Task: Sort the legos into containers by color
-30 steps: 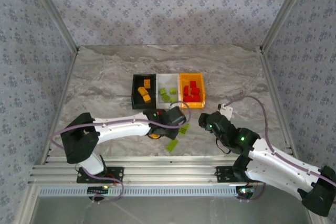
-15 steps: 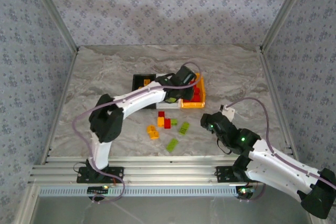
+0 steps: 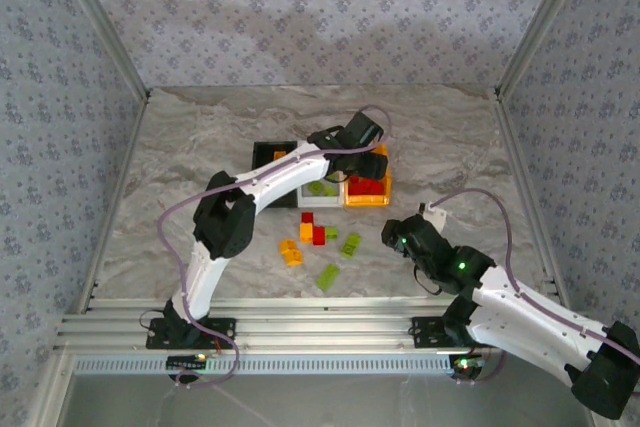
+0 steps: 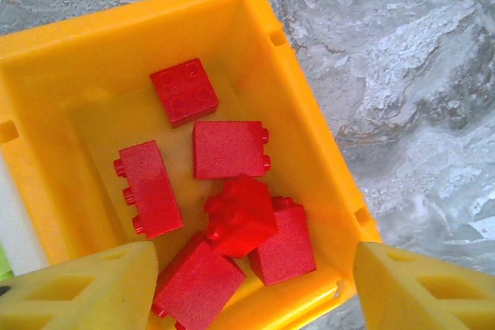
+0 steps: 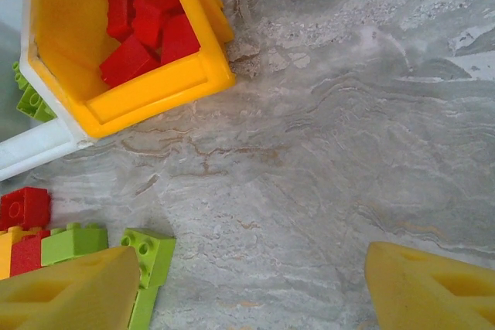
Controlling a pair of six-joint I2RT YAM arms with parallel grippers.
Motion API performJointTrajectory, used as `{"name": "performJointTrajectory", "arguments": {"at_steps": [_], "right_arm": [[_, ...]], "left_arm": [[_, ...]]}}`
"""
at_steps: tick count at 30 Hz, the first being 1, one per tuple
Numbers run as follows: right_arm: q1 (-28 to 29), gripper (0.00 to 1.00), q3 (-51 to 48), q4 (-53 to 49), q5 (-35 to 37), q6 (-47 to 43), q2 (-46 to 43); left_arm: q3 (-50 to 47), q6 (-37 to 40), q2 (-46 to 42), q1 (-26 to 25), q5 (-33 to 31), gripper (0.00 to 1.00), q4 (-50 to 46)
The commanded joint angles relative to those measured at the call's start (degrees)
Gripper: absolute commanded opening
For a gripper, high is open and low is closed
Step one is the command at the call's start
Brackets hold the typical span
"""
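Observation:
The lime green lego is below my right gripper and outside its fingers, so I next need to move it toward the loose legos and down over the lego's near end (image 3: 347, 249) (image 5: 145, 308).
My left gripper (image 4: 251, 293) hangs open over the orange-yellow bin (image 4: 305, 125), with nothing between its fingers. Several red legos (image 4: 228, 150) lie in that bin, and one tilted red brick (image 4: 241, 214) rests on top of the others. From above, the left gripper (image 3: 372, 165) covers part of the orange-yellow bin (image 3: 366, 198), which sits next to the white bin (image 3: 318, 197) and black bin (image 3: 266, 153). My right gripper (image 3: 392, 234) stands open low over bare table (image 5: 247, 291), a lime green brick (image 5: 148, 262) by its left finger.
Loose legos lie in front of the bins: red (image 3: 319, 236), orange (image 3: 290, 251) and green (image 3: 327, 276) ones. The right wrist view shows the orange-yellow bin's corner (image 5: 158, 83) and green bricks in the white bin (image 5: 27, 100). Patterned walls enclose the marble table (image 3: 200, 157).
My left arm has swung from the loose pile near the front up to the orange-yellow bin and now reaches over it. The right arm has stayed put.

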Motion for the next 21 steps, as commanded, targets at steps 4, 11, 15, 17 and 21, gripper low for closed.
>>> {"name": "performJointTrajectory", "arguments": {"at_steps": [4,11,15,17,21], "right_arm": [[-0.13,0.79,0.48,5.40,-3.93,-3.09,4.62],[5.51,0.81,5.45,11.10,-4.25,-4.38,18.72],[9.10,0.82,9.46,11.70,-2.34,-3.55,27.02],[10.56,0.82,10.54,12.35,-1.53,-2.40,29.97],[12.77,0.81,12.42,12.28,-0.05,0.51,35.80]], "left_arm": [[-11.44,-2.37,-15.42,-0.08,2.72,0.80,6.65],[-34.77,-5.63,-36.52,-0.27,2.54,0.99,14.19],[-49.31,-8.91,-49.48,-1.18,-1.77,1.00,15.88],[-55.37,-10.47,-55.49,-2.17,-5.11,1.00,15.16],[-65.48,-14.50,-67.08,-2.98,-10.13,1.00,12.12]]}}
